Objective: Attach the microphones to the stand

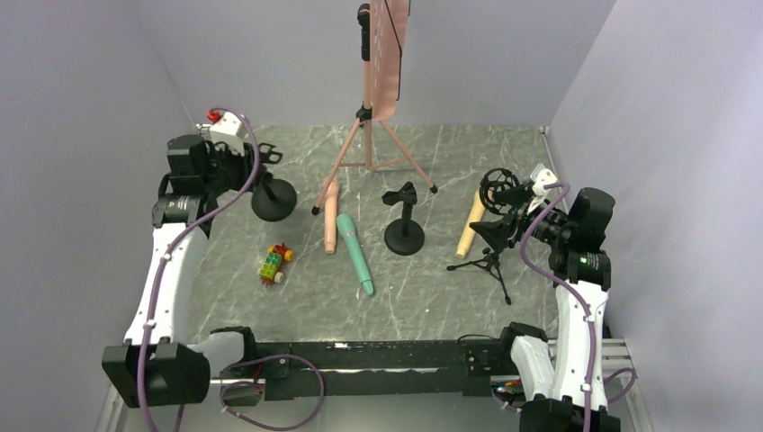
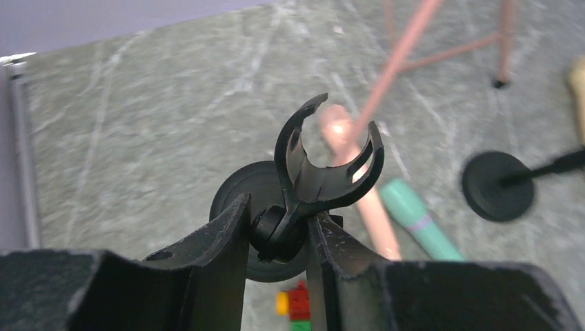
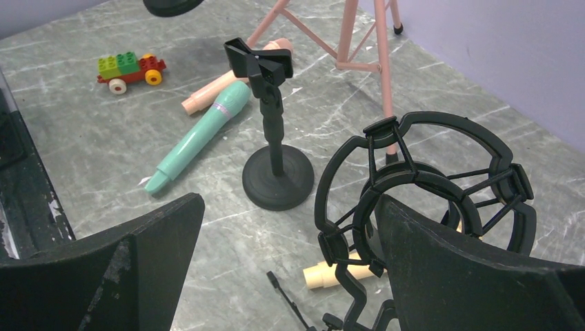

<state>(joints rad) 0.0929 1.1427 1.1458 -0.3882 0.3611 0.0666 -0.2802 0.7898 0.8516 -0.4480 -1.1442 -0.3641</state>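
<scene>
The black stand should go back and down beside the teal microphone's narrow end next, and my left gripper should carry it there, turning on the way.
Three microphones lie on the table: a pink one (image 1: pixel 331 225), a teal one (image 1: pixel 355 252) and a tan one (image 1: pixel 470 225). My left gripper (image 1: pixel 247 164) is shut on the neck joint (image 2: pixel 279 231) of a black round-base stand (image 1: pixel 273 198), just under its empty clip (image 2: pixel 324 165). My right gripper (image 3: pixel 290 255) is open, and its right finger (image 3: pixel 469 269) is against the black shock-mount ring (image 3: pixel 428 193) of a small tripod stand (image 1: pixel 490 256). A second round-base clip stand (image 1: pixel 404 225) stands in the middle, with its clip empty.
A tall pink tripod music stand (image 1: pixel 373 99) stands at the back centre, with its legs spread near the pink microphone. A toy brick car (image 1: pixel 274 263) lies left of the microphones. Grey walls close in the table on three sides.
</scene>
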